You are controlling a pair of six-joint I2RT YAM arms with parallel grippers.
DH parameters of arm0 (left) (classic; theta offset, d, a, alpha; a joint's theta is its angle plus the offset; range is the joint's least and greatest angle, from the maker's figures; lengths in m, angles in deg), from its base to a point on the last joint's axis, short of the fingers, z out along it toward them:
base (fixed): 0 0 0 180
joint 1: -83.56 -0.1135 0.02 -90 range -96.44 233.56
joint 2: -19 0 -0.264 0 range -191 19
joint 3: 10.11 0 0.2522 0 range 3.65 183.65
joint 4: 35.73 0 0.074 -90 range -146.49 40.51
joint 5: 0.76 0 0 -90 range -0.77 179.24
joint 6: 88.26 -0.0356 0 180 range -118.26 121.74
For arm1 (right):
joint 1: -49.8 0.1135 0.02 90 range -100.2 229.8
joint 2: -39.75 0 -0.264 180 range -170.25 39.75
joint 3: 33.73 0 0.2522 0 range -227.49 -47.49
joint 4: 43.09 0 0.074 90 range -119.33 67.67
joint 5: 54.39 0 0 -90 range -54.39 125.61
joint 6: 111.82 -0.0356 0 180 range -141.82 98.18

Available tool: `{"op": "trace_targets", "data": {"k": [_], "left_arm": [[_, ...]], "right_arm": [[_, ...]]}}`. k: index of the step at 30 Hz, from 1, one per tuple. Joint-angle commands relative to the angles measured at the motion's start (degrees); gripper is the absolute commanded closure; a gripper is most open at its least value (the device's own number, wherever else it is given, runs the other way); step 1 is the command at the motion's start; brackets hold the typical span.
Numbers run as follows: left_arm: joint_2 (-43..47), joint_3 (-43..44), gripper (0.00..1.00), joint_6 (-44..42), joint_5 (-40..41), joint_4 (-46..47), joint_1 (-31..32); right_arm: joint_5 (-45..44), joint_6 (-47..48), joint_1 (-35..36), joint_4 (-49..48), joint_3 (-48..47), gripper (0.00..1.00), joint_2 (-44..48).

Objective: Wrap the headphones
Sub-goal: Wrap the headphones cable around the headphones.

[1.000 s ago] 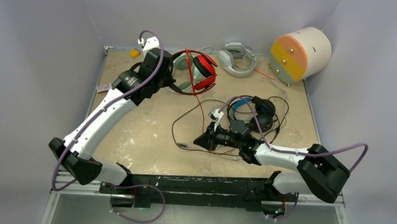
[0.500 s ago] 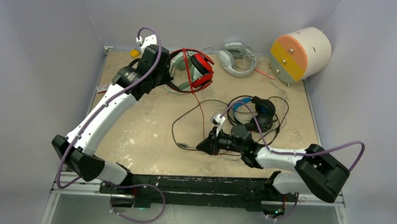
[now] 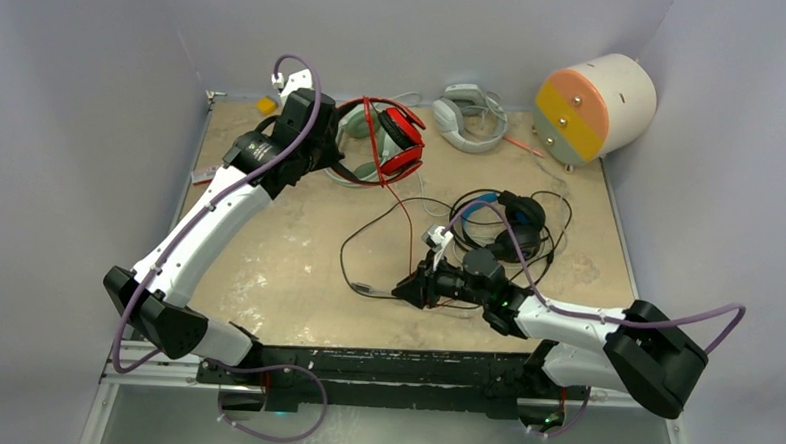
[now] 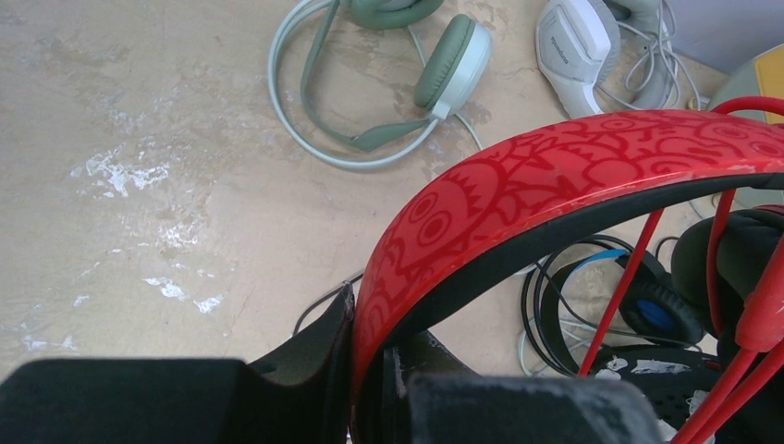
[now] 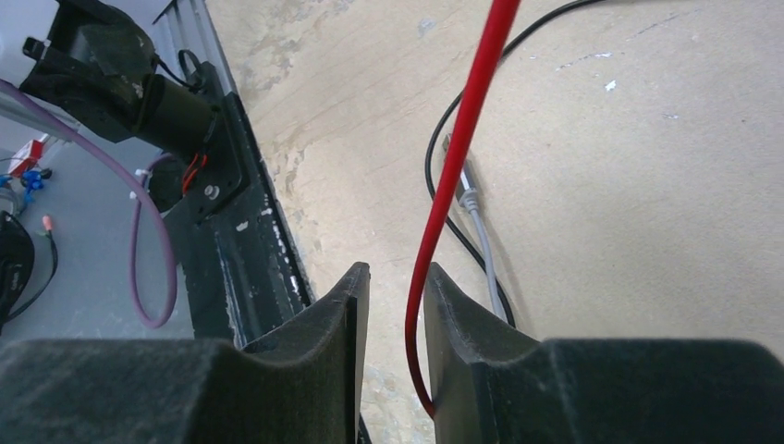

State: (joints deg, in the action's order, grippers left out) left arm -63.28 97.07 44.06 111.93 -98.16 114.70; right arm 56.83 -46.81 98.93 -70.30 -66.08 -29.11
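The robot's right gripper next needs to stay almost where it is and close its fingers on the red cable, because that part of the cable already hangs between its open fingers.
My left gripper (image 4: 370, 314) is shut on the patterned red headband (image 4: 518, 185) of the red-and-black headphones (image 3: 400, 142), held above the table at the back left. Their red cable (image 3: 404, 223) runs down to my right gripper (image 3: 403, 288), low near the front middle. There the red cable (image 5: 462, 139) hangs loose between the open jaws, against the right finger (image 5: 453, 305). The black headphones with blue cups (image 3: 514, 222) lie right of centre amid tangled black cable. The mint-green headphones (image 4: 444, 65) rest flat on the table below the left gripper.
A grey-white headset (image 3: 467, 115) with bundled cable lies at the back. A cream, orange and yellow drum (image 3: 594, 106) stands at the back right. A small yellow object (image 3: 266, 104) sits in the back left corner. A grey plug (image 5: 467, 185) and black cable lie ahead of the right gripper.
The right gripper's jaws have parted, releasing their pinch on the red cable, and it has sunk slightly toward the front. The left gripper has shifted a little back with the red headphones.
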Motion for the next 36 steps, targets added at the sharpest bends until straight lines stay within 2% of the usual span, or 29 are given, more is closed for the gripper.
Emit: {"op": "trace_targets", "data": {"k": [1,8,10,14,18,23,30,32,36], "left_arm": [[1.4,1.3,1.0,0.3,-0.6,4.3,-0.4],[1.3,1.1,1.0,0.4,-1.0,4.9,-0.4],[1.3,1.1,1.0,0.4,-1.1,4.8,-0.5],[1.3,1.2,1.0,0.5,-1.4,4.8,-0.4],[1.2,1.7,1.0,0.6,-3.0,4.8,-0.9],[0.6,2.3,1.0,2.0,-10.0,5.0,-4.3],[2.2,2.4,1.0,1.7,-17.1,4.5,-7.4],[4.0,0.3,1.0,1.1,-20.6,5.6,-7.4],[7.9,-4.5,1.0,-1.4,-32.6,8.6,-7.5]], "right_arm": [[-2.9,2.2,0.2,3.6,-1.8,0.69,2.5],[-4.3,3.6,0.2,8.2,-2.6,0.69,4.9],[-4.4,3.8,0.2,9.3,-2.9,0.87,5.3],[-3.6,3.9,0.3,9.4,-2.9,1.0,5.2],[-1.7,3.6,0.6,7.6,-2.7,1.0,3.7],[-0.7,2.1,1.2,4.1,-1.4,1.0,0.4],[4.4,-3.7,1.2,-3.8,1.8,1.0,-8.1],[5.3,-5.6,1.1,-7.7,2.5,1.0,-10.2],[7.5,-5.7,0.2,-5.9,0.1,1.0,-11.3]]}}
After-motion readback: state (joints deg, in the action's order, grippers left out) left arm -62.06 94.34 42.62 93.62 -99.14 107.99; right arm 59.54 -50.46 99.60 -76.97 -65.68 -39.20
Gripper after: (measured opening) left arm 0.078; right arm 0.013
